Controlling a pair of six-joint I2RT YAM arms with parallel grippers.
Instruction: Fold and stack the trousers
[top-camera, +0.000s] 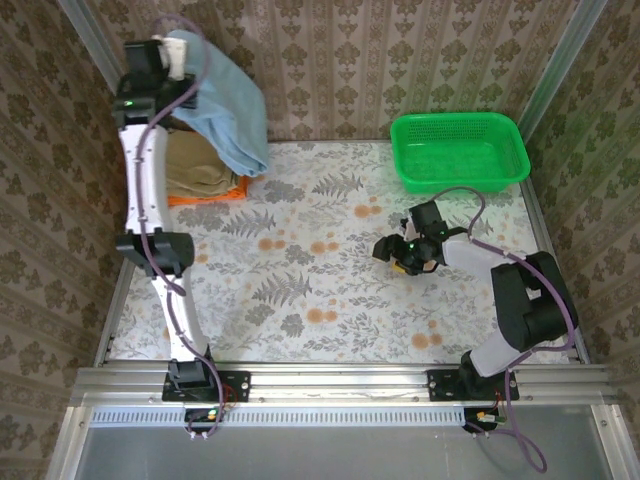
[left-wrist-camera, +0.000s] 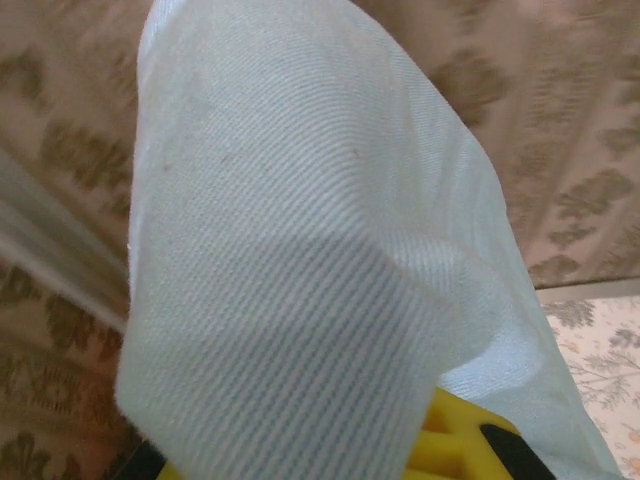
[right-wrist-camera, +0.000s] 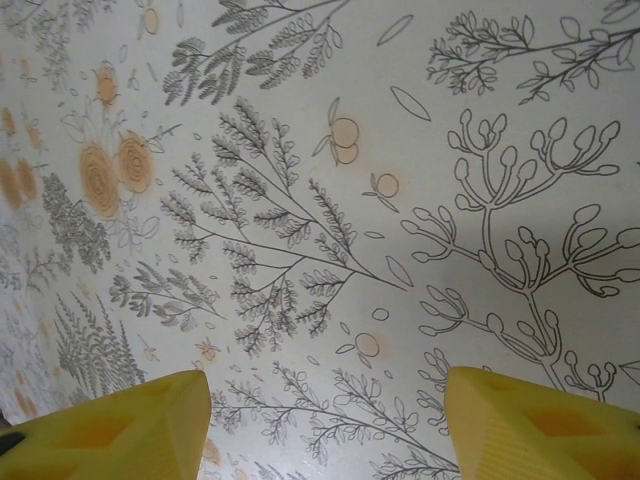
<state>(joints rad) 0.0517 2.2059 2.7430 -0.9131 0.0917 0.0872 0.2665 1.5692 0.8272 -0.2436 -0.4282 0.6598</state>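
Note:
The sky-blue trousers (top-camera: 225, 105) already hang over the folded tan khaki trousers (top-camera: 199, 166), so my left gripper needs to move down toward that pile below it and release them.
The light sky-blue trousers (top-camera: 225, 105) hang high at the back left, bunched in my left gripper (top-camera: 178, 52), which is shut on their top edge. The cloth drapes down toward the pile below it. In the left wrist view the blue fabric (left-wrist-camera: 320, 250) covers the jaws, and a yellow finger (left-wrist-camera: 455, 445) peeks out under it. My right gripper (top-camera: 393, 252) hovers low over the table right of centre. It is open, with bare flowered tabletop between its yellow fingers (right-wrist-camera: 130, 430).
Folded tan khaki trousers (top-camera: 198, 168) lie on an orange cloth (top-camera: 215, 194) at the table's back left, under the hanging cloth. A green mesh basket (top-camera: 505, 128) stands at the back right. Patterned walls close in the back and sides.

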